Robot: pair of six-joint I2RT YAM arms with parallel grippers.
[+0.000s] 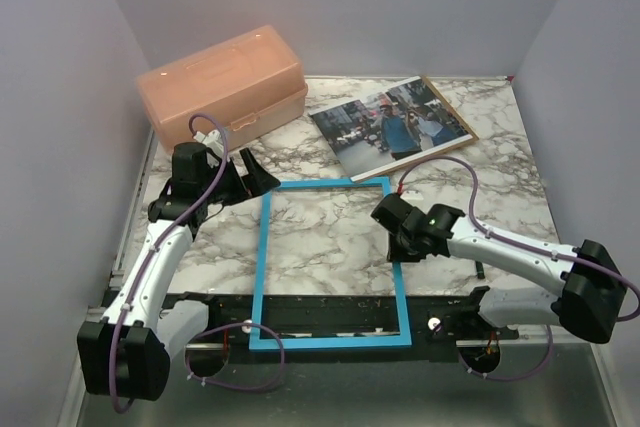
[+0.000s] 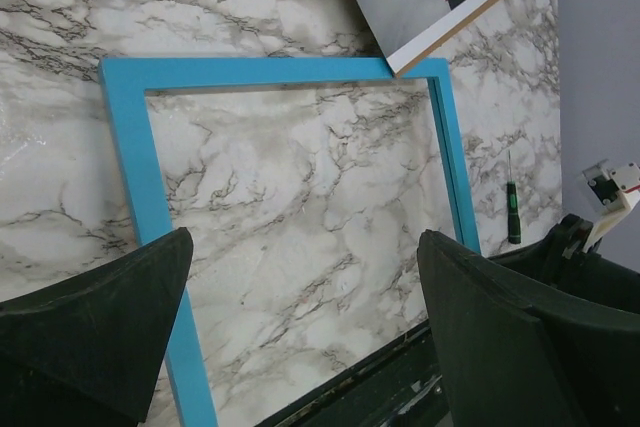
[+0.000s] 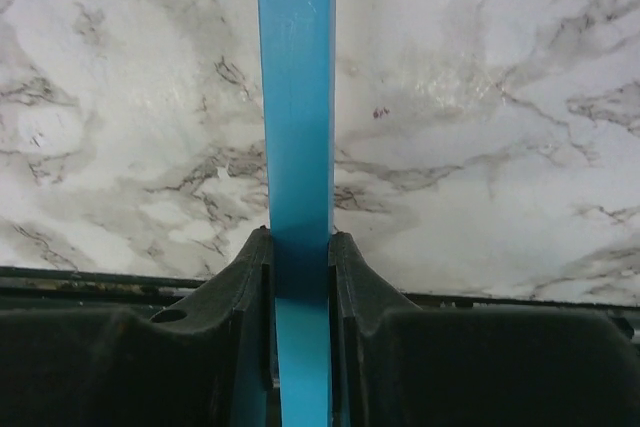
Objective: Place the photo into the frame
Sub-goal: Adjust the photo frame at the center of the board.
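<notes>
The photo's corner overlaps the frame's far bar, so my right gripper rises next with the frame's right bar, moves left in the top view, lowers the bar onto the marble and releases.
The blue frame point(image 1: 262, 257) is held blue face up, tilted off the middle of the marble table, its near rail raised over the black base strip. My right gripper point(image 1: 392, 237) is shut on the frame's right rail point(image 3: 296, 147), one finger on each side. The photo point(image 1: 388, 125) lies face up on a brown backing board point(image 1: 455, 112) at the back right, its near corner touching the frame's far right corner point(image 2: 425, 65). My left gripper point(image 1: 258, 175) is open and empty, just left of the frame's far left corner point(image 2: 118, 75).
An orange plastic box point(image 1: 222, 85) stands at the back left. A small green-handled screwdriver point(image 2: 513, 222) lies right of the frame. White walls close in the table on three sides.
</notes>
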